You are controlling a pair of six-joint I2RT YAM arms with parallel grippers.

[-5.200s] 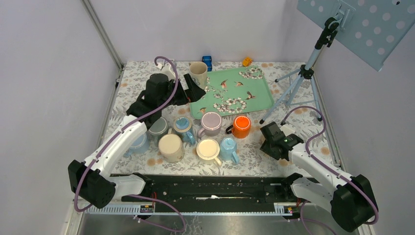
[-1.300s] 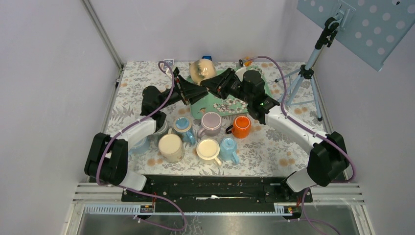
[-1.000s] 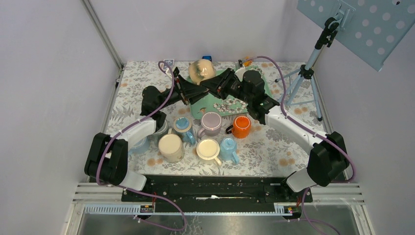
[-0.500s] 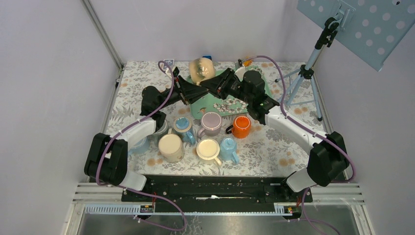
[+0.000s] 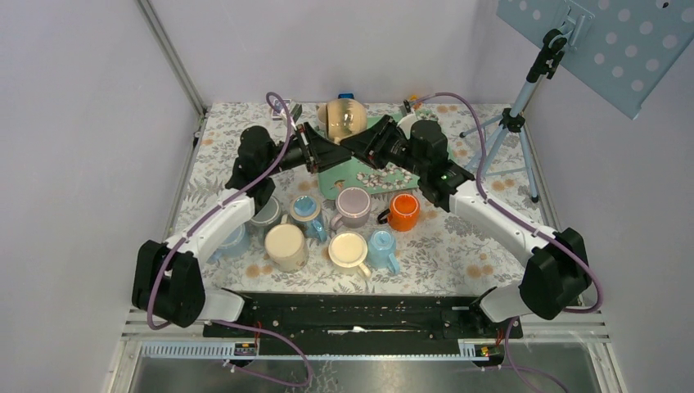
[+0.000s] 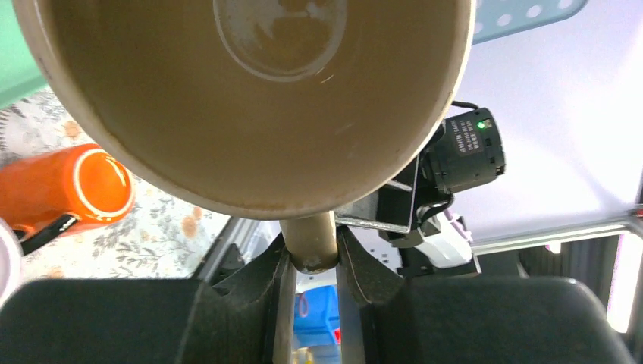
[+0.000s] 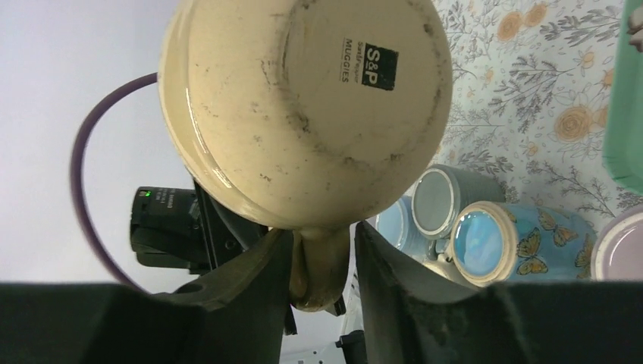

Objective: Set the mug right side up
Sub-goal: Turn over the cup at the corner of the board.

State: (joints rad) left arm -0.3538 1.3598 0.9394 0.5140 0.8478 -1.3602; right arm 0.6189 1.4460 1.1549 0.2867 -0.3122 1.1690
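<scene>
I need to turn my left gripper so the sideways mug's opening faces up, then lower and release it on the green flowered tray (image 6: 15,61) below my gripper.
The cream mug (image 5: 342,119) hangs in the air over the back of the table, lying on its side. Its mouth (image 6: 250,98) faces my left wrist and its stamped base (image 7: 303,106) faces my right wrist. My left gripper (image 5: 331,144) (image 6: 312,262) is shut on the mug's handle (image 6: 312,241), both fingers pressed against it. My right gripper (image 5: 358,145) (image 7: 322,262) straddles the same handle (image 7: 322,265) from the other side with its jaws open. A gap shows between the handle and the right finger (image 7: 390,273).
Under the mug lies a green flowered tray (image 5: 430,168). Nearer stand several upside-down mugs, among them an orange mug (image 5: 403,210), a purple one (image 5: 353,205) and a cream one (image 5: 286,246). A tripod (image 5: 499,135) stands at the back right.
My left gripper closed on the handle, then my right gripper's jaws spread off it. The mug shifted slightly to the right and tipped with the left arm.
</scene>
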